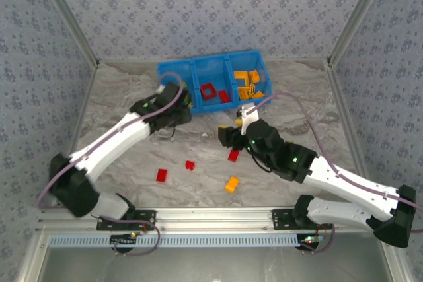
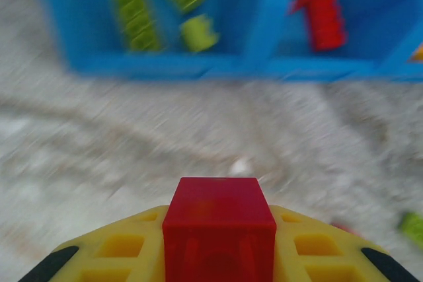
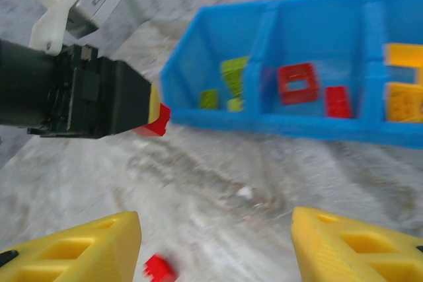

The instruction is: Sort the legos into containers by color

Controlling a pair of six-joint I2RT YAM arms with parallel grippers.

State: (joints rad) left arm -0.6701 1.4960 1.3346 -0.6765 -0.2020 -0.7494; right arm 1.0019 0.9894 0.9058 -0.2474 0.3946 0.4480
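My left gripper is going to move outward next, over the near side of the blue bin and down into its middle section, to let go of the red brick, because red pieces lie there.
My left gripper is shut on a red brick, held between its yellow fingers just in front of the blue bin. From above, that gripper sits at the bin's near left corner. The bin holds green bricks on the left, a red frame and a red brick in the middle, and orange bricks on the right. My right gripper hangs open above the table, with a loose red brick lying by its left finger. In the right wrist view the held red brick shows at the left gripper's tip.
Loose on the marble table lie red bricks and an orange brick. A green brick lies to the right of the left gripper. Metal frame posts and papered walls close in the table's sides and back.
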